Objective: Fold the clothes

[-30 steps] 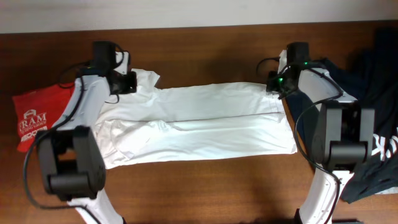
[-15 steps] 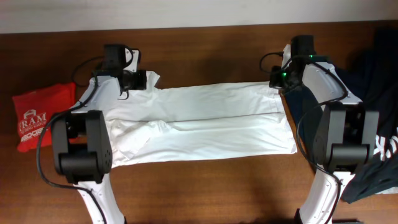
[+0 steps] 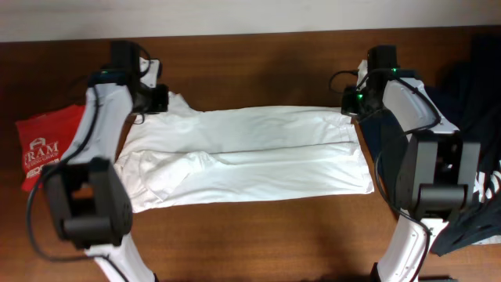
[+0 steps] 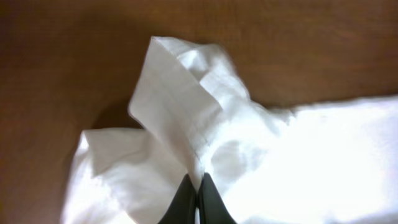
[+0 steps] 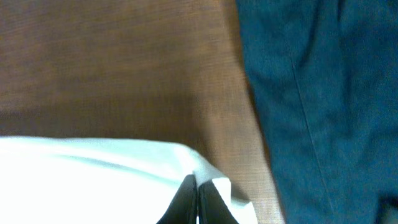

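The right gripper moves back over the folded T-shirt's near strip next and releases the T-shirt's white edge there, as that strip lies back toward my base.
The clothes, a white T-shirt, lie folded into a long band across the brown table. My left gripper is at the band's far left corner, shut on a ridge of the white fabric, which rises from the tips of my left gripper into a folded sleeve flap. At the far right corner my right gripper is shut on the hem. In the right wrist view the right gripper pinches the white edge. The shirt's graphic is hidden.
A small folded red shirt with white print lies at the left edge, beside the left arm. Dark navy garments are heaped at the right, close to the right gripper, and fill the right side of its wrist view.
The left arm swung right along the shirt's far edge, then back left, and its jaws now pinch the sleeve corner. The right arm has hardly moved.
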You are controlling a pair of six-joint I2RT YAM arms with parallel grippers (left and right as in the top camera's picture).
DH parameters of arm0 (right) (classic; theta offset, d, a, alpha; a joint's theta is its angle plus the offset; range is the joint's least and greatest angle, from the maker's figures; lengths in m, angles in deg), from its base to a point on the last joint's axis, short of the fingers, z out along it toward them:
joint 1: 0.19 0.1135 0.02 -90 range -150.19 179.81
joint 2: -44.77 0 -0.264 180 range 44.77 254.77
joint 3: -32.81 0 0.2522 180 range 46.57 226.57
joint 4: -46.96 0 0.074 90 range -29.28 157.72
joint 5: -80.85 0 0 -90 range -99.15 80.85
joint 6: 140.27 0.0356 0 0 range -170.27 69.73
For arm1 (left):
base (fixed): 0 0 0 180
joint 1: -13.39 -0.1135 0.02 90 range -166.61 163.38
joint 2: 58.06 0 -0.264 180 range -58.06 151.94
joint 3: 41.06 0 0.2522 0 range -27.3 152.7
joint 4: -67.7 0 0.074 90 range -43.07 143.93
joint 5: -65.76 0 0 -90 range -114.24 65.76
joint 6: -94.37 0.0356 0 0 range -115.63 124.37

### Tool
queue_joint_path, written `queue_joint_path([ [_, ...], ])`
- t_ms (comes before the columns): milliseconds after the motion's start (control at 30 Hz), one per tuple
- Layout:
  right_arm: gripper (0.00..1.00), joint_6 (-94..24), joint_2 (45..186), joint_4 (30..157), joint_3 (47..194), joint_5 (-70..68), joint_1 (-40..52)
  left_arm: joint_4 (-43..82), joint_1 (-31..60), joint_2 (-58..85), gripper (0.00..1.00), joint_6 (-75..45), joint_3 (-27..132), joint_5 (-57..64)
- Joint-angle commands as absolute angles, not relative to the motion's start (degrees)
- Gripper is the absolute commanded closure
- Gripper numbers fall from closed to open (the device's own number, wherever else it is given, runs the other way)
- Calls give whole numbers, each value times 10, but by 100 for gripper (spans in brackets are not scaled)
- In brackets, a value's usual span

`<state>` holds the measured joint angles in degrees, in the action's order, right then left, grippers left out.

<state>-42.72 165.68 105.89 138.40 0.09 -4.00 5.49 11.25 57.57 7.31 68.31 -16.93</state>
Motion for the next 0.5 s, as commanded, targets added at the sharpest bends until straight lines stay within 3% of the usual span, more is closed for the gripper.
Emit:
queue_joint_path([
  [0,96,-425,1604,1113,1395,-11,-47,-53,102,483,100,63,699,-165],
  [267,96,-425,1558,1256,1395,-58,-70,-240,102,440,100,63,697,-180],
  [467,96,-425,1558,1365,1395,-83,-82,-291,102,440,100,36,677,-210],
])
